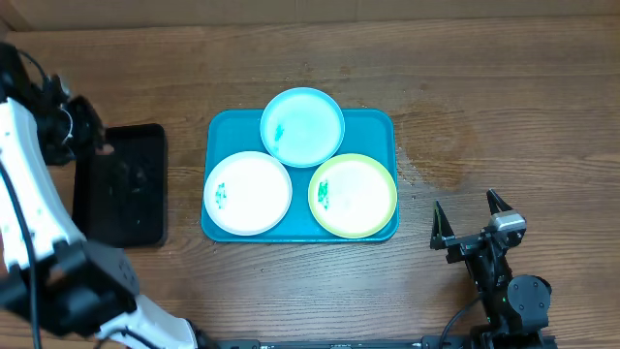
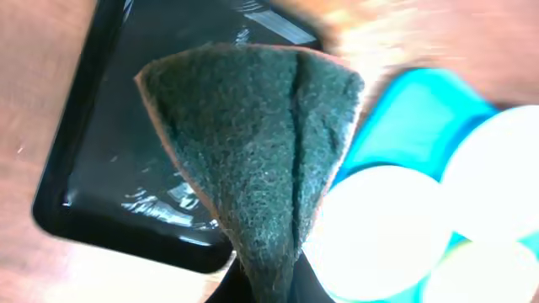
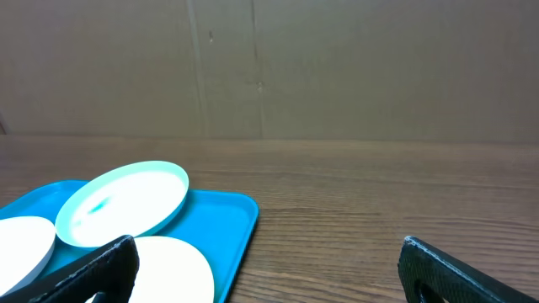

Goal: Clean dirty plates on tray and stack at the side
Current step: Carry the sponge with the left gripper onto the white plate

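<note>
I need to lower the pad with my left gripper next, from above the black tray [image 2: 109, 168] onto the white plate [image 1: 248, 193], because the plate has a smear.
Three plates lie on the turquoise tray [image 1: 383, 126]: a light blue plate [image 1: 302, 126] at the back, a white plate [image 1: 248, 193] at the front left with a green smear, and a yellow-green rimmed plate [image 1: 353, 195] at the front right. My left gripper [image 2: 268, 290] is shut on a dark green scouring pad [image 2: 253, 143] and holds it above the black tray [image 2: 109, 168], left of the turquoise tray [image 2: 404, 118]. My right gripper [image 1: 471, 217] is open and empty, low over the table to the right of the tray [image 3: 227, 227].
A smaller black tray [image 1: 124, 184] sits on the wooden table left of the turquoise tray. A cardboard wall [image 3: 269, 67] stands behind the table. The right arm's base [image 1: 509, 301] is at the front right.
</note>
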Robot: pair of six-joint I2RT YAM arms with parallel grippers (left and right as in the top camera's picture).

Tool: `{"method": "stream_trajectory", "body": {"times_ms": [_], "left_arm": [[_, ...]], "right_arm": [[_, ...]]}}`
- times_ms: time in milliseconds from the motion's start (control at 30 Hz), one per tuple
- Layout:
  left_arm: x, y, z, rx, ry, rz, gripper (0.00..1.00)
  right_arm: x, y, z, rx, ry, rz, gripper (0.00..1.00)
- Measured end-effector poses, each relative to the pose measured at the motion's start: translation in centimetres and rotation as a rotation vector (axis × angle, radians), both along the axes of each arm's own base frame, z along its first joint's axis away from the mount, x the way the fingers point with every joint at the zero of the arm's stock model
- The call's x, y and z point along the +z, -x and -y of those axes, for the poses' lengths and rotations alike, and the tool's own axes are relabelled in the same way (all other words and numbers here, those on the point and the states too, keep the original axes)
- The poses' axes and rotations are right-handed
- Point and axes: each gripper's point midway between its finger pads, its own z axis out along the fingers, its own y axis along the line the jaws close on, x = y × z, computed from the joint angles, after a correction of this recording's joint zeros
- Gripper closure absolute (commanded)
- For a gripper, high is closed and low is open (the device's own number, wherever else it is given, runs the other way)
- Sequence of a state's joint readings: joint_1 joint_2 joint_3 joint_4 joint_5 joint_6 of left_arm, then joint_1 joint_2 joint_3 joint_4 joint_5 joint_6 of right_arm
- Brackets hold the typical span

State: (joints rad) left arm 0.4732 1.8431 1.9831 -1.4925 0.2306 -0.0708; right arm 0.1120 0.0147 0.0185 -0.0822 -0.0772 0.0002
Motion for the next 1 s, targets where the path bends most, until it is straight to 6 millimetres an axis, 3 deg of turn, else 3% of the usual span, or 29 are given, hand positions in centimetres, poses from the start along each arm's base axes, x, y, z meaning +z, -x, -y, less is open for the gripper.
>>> {"method": "stream_trajectory", "body": {"times_ms": [100,167,233,333,467,600,633,667,700,733,833,1000], "left_arm": [[2.2,0.8,4.5,-0.123,0.032,0.032,0.96],[1.8,1.0,7.9,-0.227,0.061,0.017,0.95],[-0.3,1.2,11.3,-0.331,0.096,-0.032,0.96],[-5.2,1.9,16.0,-0.468,0.137,-0.131,0.96],[-11.1,3.4,20.3,-0.577,0.143,-0.214,0.96],[-14.8,5.4,21.7,-0.579,0.132,-0.281,0.96],[-15.3,5.7,21.7,-0.57,0.131,-0.292,0.92],[-15.7,6.0,21.6,-0.559,0.128,-0.302,0.77],[-16.0,6.2,21.5,-0.555,0.127,-0.31,0.37],[-16.2,6.3,21.4,-0.547,0.125,-0.316,0.02],[-16.3,6.3,21.4,-0.532,0.122,-0.316,0.02],[-16.3,5.7,21.4,-0.521,0.118,-0.295,0.16]], "right_arm": [[0.0,0.0,0.0,0.0,0.0,0.0,0.0],[0.0,0.0,0.0,0.0,0.0,-0.001,0.0],[0.0,0.0,0.0,0.0,0.0,0.0,0.0],[0.0,0.0,0.0,0.0,0.0,0.0,0.0],[0.0,0.0,0.0,0.0,0.001,-0.001,0.0],[0.0,0.0,0.0,0.0,0.0,0.0,0.0],[0.0,0.0,0.0,0.0,0.0,-0.001,0.0],[0.0,0.0,0.0,0.0,0.0,0.0,0.0],[0.0,0.0,0.0,0.0,0.0,0.0,0.0],[0.0,0.0,0.0,0.0,0.0,0.0,0.0],[0.0,0.0,0.0,0.0,0.0,0.0,0.0],[0.0,0.0,0.0,0.0,0.0,-0.001,0.0]]}}
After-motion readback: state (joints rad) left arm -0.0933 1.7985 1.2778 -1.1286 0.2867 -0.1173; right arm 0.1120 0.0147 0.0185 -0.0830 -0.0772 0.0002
